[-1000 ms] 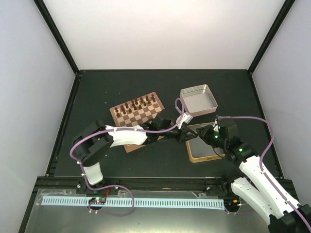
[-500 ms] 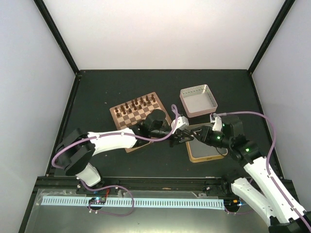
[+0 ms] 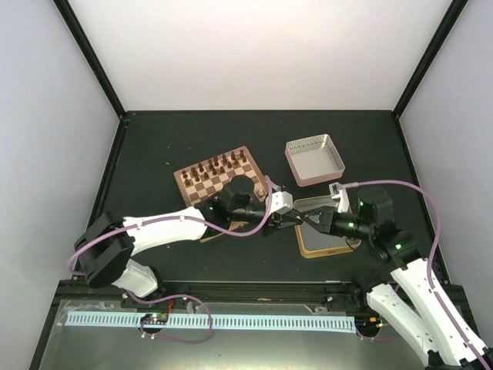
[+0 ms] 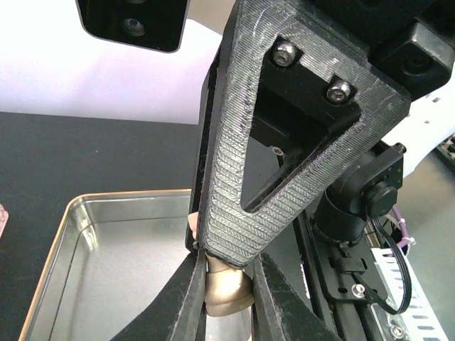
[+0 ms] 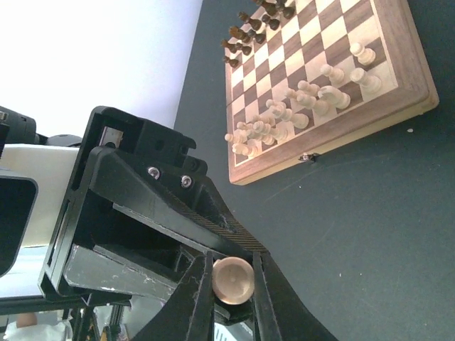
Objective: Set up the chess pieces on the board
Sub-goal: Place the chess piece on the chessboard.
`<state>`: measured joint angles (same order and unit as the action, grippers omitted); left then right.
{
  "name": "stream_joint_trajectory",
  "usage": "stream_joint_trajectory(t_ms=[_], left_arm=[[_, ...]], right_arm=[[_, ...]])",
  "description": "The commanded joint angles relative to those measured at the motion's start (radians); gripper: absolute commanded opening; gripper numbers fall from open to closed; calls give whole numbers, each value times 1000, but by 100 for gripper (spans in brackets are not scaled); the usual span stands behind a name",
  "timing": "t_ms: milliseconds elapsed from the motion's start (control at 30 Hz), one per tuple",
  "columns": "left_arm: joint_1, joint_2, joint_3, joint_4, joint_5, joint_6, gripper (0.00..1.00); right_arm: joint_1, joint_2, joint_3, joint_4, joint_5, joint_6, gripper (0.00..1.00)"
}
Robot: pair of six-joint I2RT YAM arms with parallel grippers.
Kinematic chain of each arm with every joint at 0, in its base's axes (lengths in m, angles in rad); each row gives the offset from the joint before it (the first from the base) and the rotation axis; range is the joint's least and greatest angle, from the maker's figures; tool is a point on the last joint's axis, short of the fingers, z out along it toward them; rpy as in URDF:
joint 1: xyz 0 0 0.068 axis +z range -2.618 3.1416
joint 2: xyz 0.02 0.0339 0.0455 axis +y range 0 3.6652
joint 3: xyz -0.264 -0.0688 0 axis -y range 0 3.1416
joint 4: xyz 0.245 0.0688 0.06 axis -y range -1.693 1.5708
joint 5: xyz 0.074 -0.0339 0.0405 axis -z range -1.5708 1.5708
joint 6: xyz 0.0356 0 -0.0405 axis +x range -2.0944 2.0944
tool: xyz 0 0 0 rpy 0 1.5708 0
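I need to swing my right gripper to the left in the top view next and lower it to the board's near corner [image 5: 242, 160] by the pale pieces to release.
The board [image 3: 182, 179] lies at mid-table, with dark pieces on its far rows. Several pale chess pieces [image 5: 306, 106] stand bunched on its near rows in the right wrist view. My two grippers meet tip to tip between the board and the gold tin [image 3: 327, 245]. My left gripper [image 4: 226, 273] is shut on the lower part of a pale chess piece [image 4: 229, 293]. My right gripper [image 5: 232, 266] is shut on the same piece [image 5: 233, 280], whose round head faces its camera. In the top view the left gripper [image 3: 295, 220] and right gripper [image 3: 313, 220] touch; the piece is hidden there.
The gold tin [image 4: 106, 256] lies just below and behind the grippers. A pinkish-silver square basket [image 3: 314, 160] sits beyond it at the back right. The board's near edge with its clasp [image 5: 306, 157] is close to the left arm. Black frame rails border the table.
The left arm has drawn back leftward and the right gripper has come left from over the tin. The two grippers, apart a second ago, now meet on one pale piece.
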<state>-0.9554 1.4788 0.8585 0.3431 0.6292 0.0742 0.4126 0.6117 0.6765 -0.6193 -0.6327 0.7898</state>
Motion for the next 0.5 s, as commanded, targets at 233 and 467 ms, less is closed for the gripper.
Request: stream_joint_trajectory(t_ms=[233,467], left_arm=[[11,-155,-73,-58,-250,-138,55],[52,-550,-250,-304,-643,-372,69]], right_arm=[[5,79,33,158,158,-170,3],[133,247,79,324,334,-255,3]])
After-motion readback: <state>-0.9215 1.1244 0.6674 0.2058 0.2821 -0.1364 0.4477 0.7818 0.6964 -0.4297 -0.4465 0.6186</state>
